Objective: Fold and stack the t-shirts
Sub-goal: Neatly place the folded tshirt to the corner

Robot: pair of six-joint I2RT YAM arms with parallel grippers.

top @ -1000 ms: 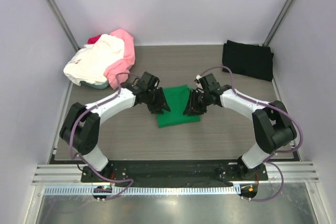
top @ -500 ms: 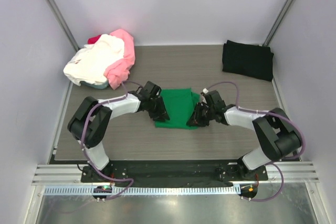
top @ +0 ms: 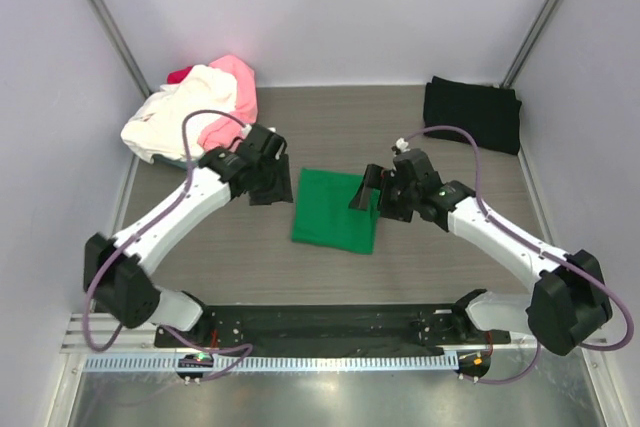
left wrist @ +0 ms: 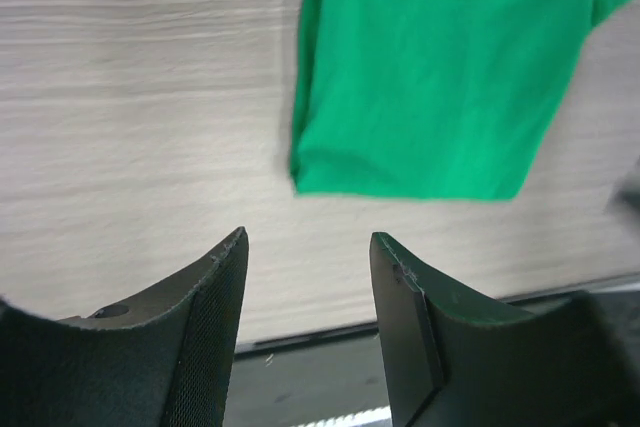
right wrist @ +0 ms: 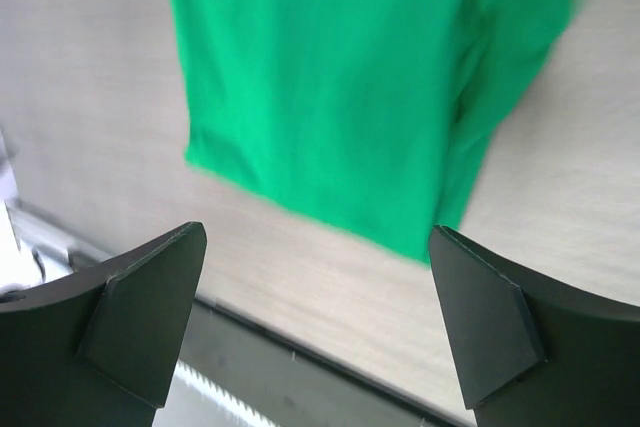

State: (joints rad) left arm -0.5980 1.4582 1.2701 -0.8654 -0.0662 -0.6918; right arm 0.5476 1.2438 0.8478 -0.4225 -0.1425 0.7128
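Observation:
The robot's right gripper will next go down and outward onto the side edge of the green t-shirt facing the black t-shirt (right wrist: 562,12), near the green t-shirt's far corner.
The bright green t-shirt (top: 335,210) lies folded in a flat rectangle at the table's middle, and shows in the left wrist view (left wrist: 440,67) and the right wrist view (right wrist: 330,87). My left gripper (top: 278,185) hovers just off its left edge, open and empty (left wrist: 308,247). My right gripper (top: 366,197) hangs over its right edge, jaws spread wide with nothing between them (right wrist: 318,237). A black t-shirt (top: 470,114) lies folded at the back right. A cream-white t-shirt (top: 180,117), a pink one (top: 237,82) and a red one (top: 180,75) are heaped at the back left.
Grey walls close in the table on three sides. The black base rail (top: 330,325) with both arm mounts runs along the near edge, with a metal strip (top: 320,362) in front of it. Bare wood-grain tabletop (top: 340,127) lies between the heap and the black shirt.
Both grippers have opened, let go of the green shirt and pulled up and apart from it. The shirt now lies flat and folded, a little larger in outline.

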